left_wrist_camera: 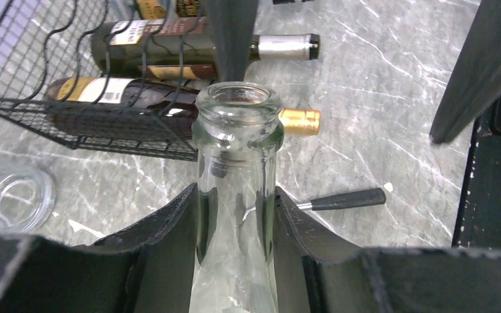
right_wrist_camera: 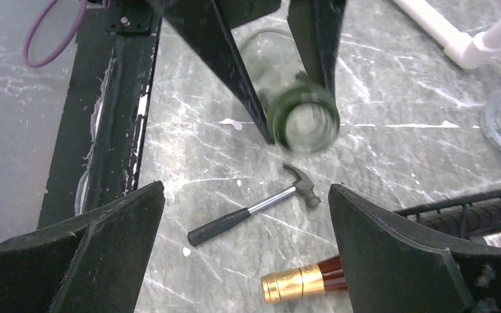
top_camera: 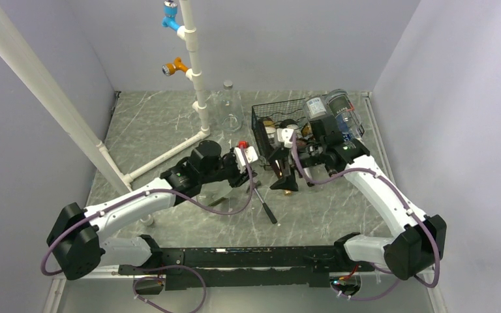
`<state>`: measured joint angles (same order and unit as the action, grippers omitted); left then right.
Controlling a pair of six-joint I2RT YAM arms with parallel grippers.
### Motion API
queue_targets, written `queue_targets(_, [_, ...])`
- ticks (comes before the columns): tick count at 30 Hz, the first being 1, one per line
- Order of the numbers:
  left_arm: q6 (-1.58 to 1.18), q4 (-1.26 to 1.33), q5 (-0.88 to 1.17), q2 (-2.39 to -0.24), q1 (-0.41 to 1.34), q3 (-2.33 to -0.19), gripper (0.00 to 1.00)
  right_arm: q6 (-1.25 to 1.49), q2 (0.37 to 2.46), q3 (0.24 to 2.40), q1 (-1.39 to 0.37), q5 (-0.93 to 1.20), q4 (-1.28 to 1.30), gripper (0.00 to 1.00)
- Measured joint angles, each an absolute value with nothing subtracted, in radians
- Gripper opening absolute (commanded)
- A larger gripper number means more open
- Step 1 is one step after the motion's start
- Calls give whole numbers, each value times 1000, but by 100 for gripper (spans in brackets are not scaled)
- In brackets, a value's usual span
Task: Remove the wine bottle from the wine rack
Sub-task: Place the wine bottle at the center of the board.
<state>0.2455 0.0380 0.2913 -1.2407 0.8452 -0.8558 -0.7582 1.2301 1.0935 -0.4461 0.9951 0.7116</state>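
Observation:
My left gripper will next swing outward, tilt the clear bottle upright and release it on the empty bare marble between the capped bottle and the rack.
A clear, empty wine bottle [left_wrist_camera: 238, 163] is held by its neck in my left gripper [left_wrist_camera: 236, 192], whose jaws are shut on the glass just below the open mouth. In the right wrist view that mouth [right_wrist_camera: 303, 122] faces the camera between the left fingers [right_wrist_camera: 316, 45]. The black wire wine rack [left_wrist_camera: 32, 107] lies beyond, holding a gold-capped bottle [left_wrist_camera: 299, 121] and a silver-capped bottle [left_wrist_camera: 286, 44]. My right gripper [right_wrist_camera: 246, 189] is open and empty in front of the rack [top_camera: 277, 120], a little above the table and apart from the clear bottle.
A small hammer [right_wrist_camera: 254, 208] lies on the marble table between the grippers. A capped clear glass bottle, standing outside the rack, and a white pipe stand [top_camera: 196, 72] are at the back. Clear labelled bottles [top_camera: 338, 112] lie in the rack's right part.

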Motion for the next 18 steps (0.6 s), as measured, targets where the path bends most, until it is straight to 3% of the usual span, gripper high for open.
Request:
queue_targets(8, [171, 72, 261, -1184, 752, -844, 0, -743, 1169, 1104, -292, 1120, 727, 99])
queue_targets(18, [80, 264, 172, -1212, 632, -830, 0, -717, 1151, 1062, -262, 1160, 722, 99])
